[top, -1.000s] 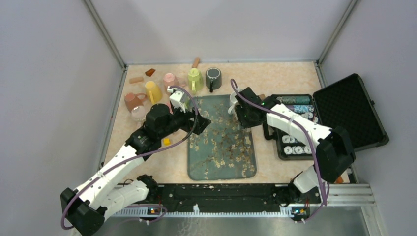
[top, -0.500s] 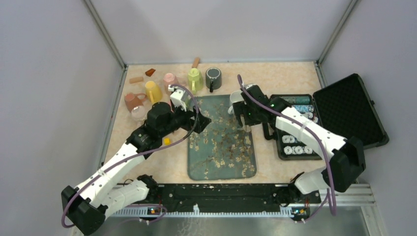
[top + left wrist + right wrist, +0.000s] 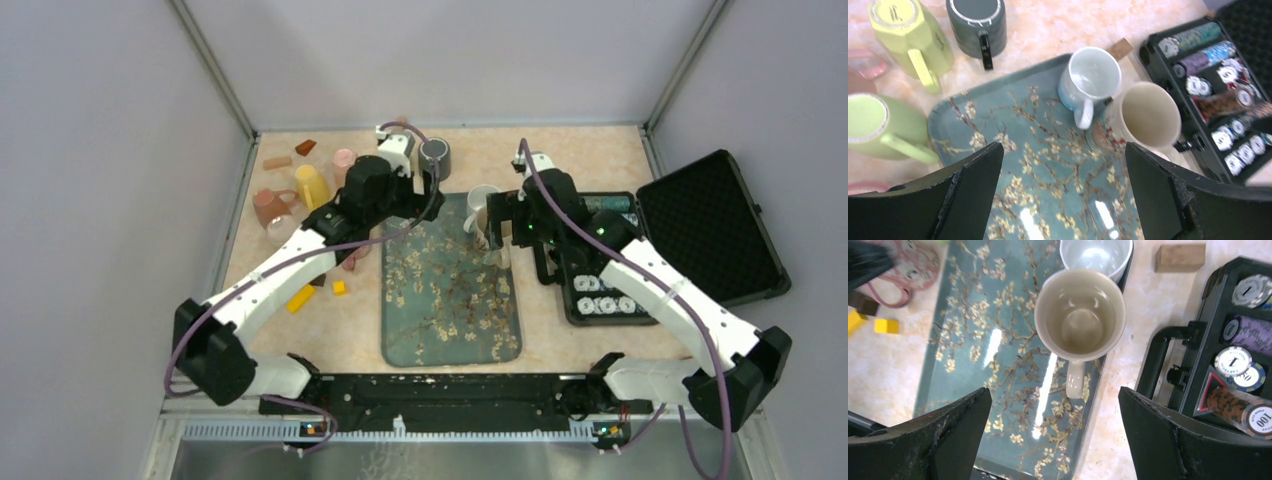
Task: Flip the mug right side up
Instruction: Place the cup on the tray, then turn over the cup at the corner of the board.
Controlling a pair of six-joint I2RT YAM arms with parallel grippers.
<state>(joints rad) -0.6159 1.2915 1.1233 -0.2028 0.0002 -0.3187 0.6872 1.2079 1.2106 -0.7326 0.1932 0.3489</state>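
Note:
Because the dark grey mug stands base up with its handle toward the tray (image 3: 1048,190), I will move my left gripper outward and down around that dark handle (image 3: 985,51).
The cream mug (image 3: 1080,315) stands right side up on the floral tray (image 3: 973,390), mouth up, handle pointing at my right gripper (image 3: 1053,405). That gripper hangs open above the mug's near side and touches nothing. A white mug (image 3: 1095,252) stands upright just behind the cream one; both show in the left wrist view, cream mug (image 3: 1148,115) and white mug (image 3: 1089,75). My left gripper (image 3: 1063,165) is open and empty above the tray's (image 3: 1048,190) back part. A dark grey mug (image 3: 977,25) and two green mugs (image 3: 903,30) stand base up nearby.
An open black case of poker chips (image 3: 600,270) lies right of the tray (image 3: 450,310), its lid (image 3: 710,225) flat beyond. A wooden block (image 3: 1180,256) sits between the white mug and the case. More mugs (image 3: 311,185) crowd the back left. A yellow block (image 3: 885,325) and a pink object (image 3: 903,270) lie left of the tray.
My right gripper opened, let go of the cream mug and lifted back from it. The left arm swung from the tray's left side toward the mugs at the back.

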